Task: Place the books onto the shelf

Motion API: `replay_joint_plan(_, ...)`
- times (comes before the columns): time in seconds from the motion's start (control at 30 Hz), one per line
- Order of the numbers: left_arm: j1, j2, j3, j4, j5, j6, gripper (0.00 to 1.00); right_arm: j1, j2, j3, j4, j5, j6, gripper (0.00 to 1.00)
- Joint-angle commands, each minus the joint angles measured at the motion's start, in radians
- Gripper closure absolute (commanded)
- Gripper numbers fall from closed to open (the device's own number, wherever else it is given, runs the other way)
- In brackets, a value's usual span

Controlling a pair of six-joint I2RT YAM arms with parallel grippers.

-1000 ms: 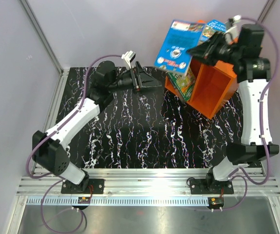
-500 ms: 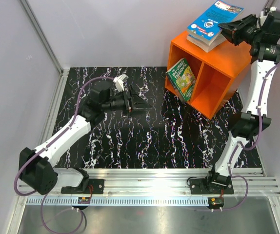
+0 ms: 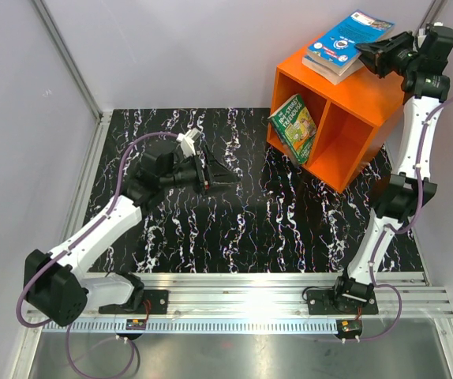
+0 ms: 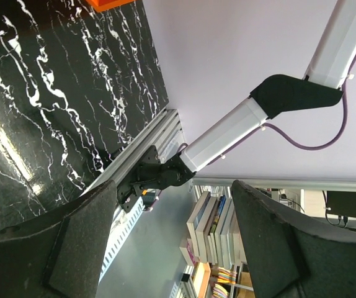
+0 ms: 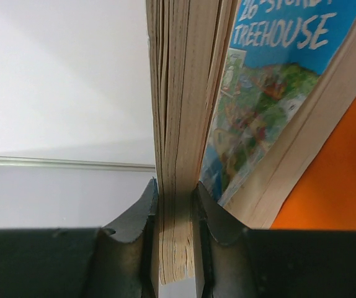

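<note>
My right gripper lowers the blue book's page edge onto the Treehouse book next and releases it there, because that cover lies below my gripper.
The orange shelf (image 3: pixel 345 130) stands at the table's back right, its two compartments facing front-left. A green book (image 3: pixel 293 126) leans in the left compartment. On the shelf's top lies a blue book with a round emblem (image 3: pixel 346 35), over another book (image 3: pixel 331 69). My right gripper (image 3: pixel 375 55) is high up at the shelf's top, shut on the blue book's page edge (image 5: pixel 177 124). A blue Treehouse book (image 5: pixel 271 93) lies against it, outside the fingers, over orange shelf (image 5: pixel 342 186). My left gripper (image 3: pixel 225 175) hovers open and holding nothing over the black table (image 3: pixel 211 237).
An aluminium rail (image 3: pixel 234 288) runs along the near edge, with purple walls on three sides. The left wrist view looks sideways across the table (image 4: pixel 41 93) to the right arm (image 4: pixel 240 124) and some off-table books (image 4: pixel 218 226) between the open left gripper (image 4: pixel 175 248) fingers.
My right arm has brought one blue book onto the other, which already lay on the shelf's top. The left arm has drawn back toward the near left, its jaws a little wider.
</note>
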Motion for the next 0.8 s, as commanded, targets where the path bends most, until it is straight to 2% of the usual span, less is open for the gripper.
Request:
replay_joint_plan(0.0,0.002,-0.024,-0.005,0.025,-0.011,0.013,0.23,-0.005,0.022,0.043,0.081,0.001,0.0,1.0)
replay_joint_plan(0.27,0.004,0.014,-0.002,0.058,0.0,0.005,0.23,-0.005,0.027,0.011,0.042,0.034,-0.049,0.99)
replay_joint_plan(0.33,0.004,0.03,0.007,0.059,0.004,0.007,0.23,-0.005,0.033,0.013,0.039,0.039,-0.046,0.84)
replay_joint_plan(0.37,0.002,0.033,0.01,0.061,0.007,0.007,0.23,-0.005,0.035,0.011,0.041,0.039,-0.046,0.73)
replay_joint_plan(0.4,0.002,0.036,0.013,0.059,0.007,0.008,0.23,-0.005,0.036,0.014,0.036,0.039,-0.047,0.55)
replay_joint_plan(0.5,0.002,0.048,0.024,0.061,0.009,0.01,0.24,-0.005,0.036,0.014,0.019,0.041,-0.061,0.35)
replay_joint_plan(0.53,0.004,0.05,0.025,0.059,0.012,0.01,0.24,-0.007,0.033,0.016,0.012,0.045,-0.067,0.31)
replay_joint_plan(0.77,0.002,0.069,0.045,0.052,0.018,0.018,0.24,-0.033,0.001,-0.012,-0.071,0.047,-0.118,0.28)
